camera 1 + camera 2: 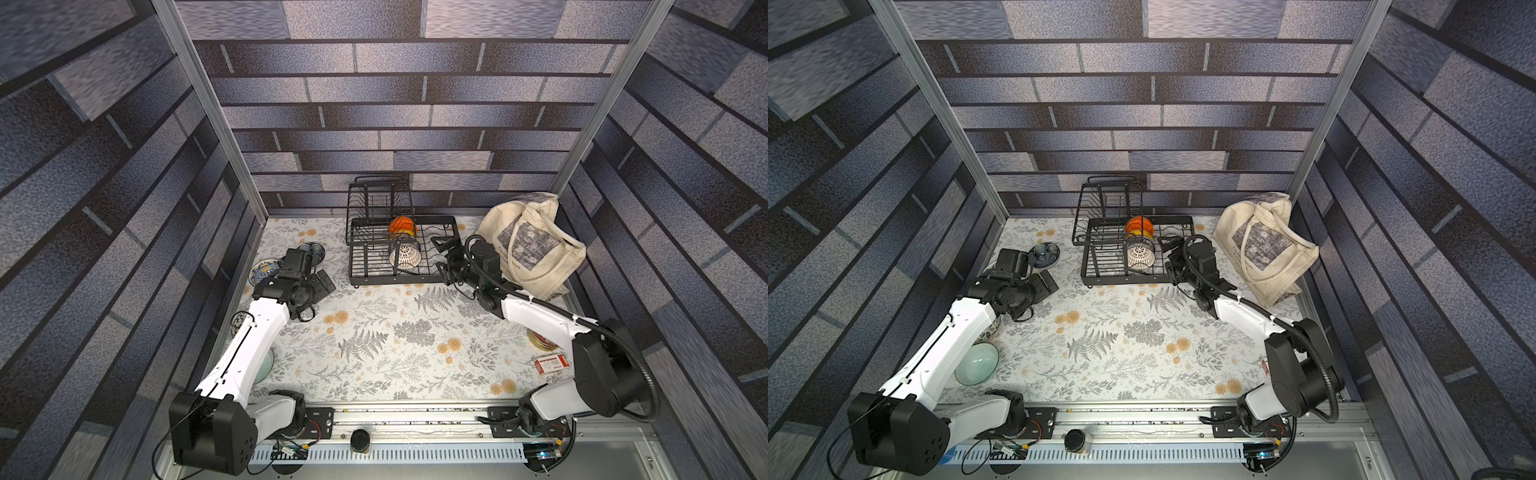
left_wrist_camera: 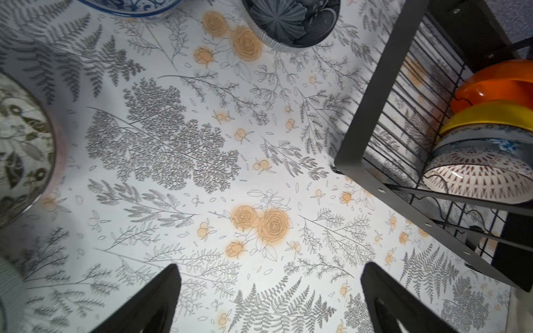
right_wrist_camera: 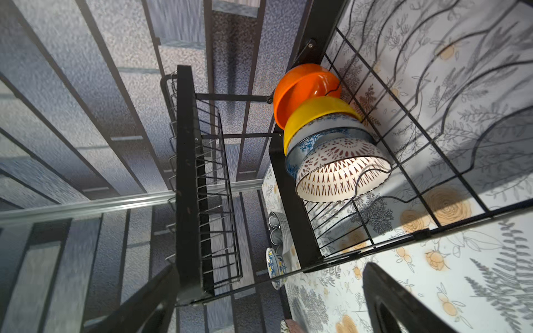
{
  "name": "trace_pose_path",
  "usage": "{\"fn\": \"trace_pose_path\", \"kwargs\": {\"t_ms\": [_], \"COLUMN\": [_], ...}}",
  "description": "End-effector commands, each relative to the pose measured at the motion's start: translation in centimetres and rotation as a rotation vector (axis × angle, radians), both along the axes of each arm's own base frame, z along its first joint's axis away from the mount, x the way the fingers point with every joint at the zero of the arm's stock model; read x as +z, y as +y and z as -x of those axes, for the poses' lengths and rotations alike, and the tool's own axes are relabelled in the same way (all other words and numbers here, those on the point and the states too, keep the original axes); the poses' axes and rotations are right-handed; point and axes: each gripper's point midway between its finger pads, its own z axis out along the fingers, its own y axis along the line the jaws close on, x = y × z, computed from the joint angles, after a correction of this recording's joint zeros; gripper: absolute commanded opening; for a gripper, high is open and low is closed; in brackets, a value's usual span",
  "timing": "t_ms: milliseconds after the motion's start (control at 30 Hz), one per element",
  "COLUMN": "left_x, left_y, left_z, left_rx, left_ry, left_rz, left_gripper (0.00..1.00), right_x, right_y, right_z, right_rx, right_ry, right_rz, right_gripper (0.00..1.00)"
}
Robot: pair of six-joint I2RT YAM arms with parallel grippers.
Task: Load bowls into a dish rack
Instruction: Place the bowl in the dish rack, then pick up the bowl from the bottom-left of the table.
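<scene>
The left gripper moves back and down with open fingers onto the far rim of the pale green bowl (image 1: 991,348) (image 2: 12,284) next, because the bowl is still outside the rack.
The black wire dish rack (image 1: 399,283) stands at the back middle of the table. In it a row of bowls stands on edge: orange (image 3: 302,89), yellow (image 3: 314,112), blue-and-white floral (image 3: 320,135) and white lattice (image 3: 340,173). My right gripper (image 1: 442,255) hangs open at the rack's right side, holding nothing. My left gripper (image 1: 324,283) is open over bare cloth left of the rack. Loose bowls lie at the left: dark blue-grey (image 1: 311,249), blue-yellow patterned (image 1: 264,270), leafy-patterned (image 2: 20,150) and pale green (image 1: 976,363), the last partly under my left arm.
A cream tote bag (image 1: 536,245) slumps at the back right, close behind my right arm. A small red-and-white box (image 1: 550,365) and a tin (image 1: 540,338) lie near the right wall. Brick-patterned walls close in three sides.
</scene>
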Motion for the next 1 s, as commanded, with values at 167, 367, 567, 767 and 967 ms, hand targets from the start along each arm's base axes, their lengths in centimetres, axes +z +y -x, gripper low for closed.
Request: {"fn": "trace_pose_path", "kwargs": {"t_ms": [167,367,567,767,967], "left_x": [-0.7,-3.6,-4.6,-7.4,-9.1], "left_y": [3.5,6.4,8.3,9.6,10.2], "left_z": [5.6,9.0,10.0,11.1,10.9], "left_rx": [0.042,0.197,0.356,0.552,0.593], "left_ry": [0.175,0.208,0.221,0.275,0.254], "left_rz": [-0.129,-0.112,-0.085,0.062,0.092], "left_gripper": [1.00,1.00,1.00,0.98,0.91], "right_x": [5.2,4.4,5.2,6.1,6.0], "right_y": [2.3,4.4,7.4,8.2,7.6], "right_z": [2.9,3.8,4.6,5.1,5.3], "right_rx": [0.311,0.381,0.466,0.490,0.471], "right_ry": [-0.230,-0.257,-0.305,-0.326,-0.322], "right_rz": [0.417,0.494,0.551,0.573,0.580], "right_gripper": [1.00,1.00,1.00,1.00,1.00]}}
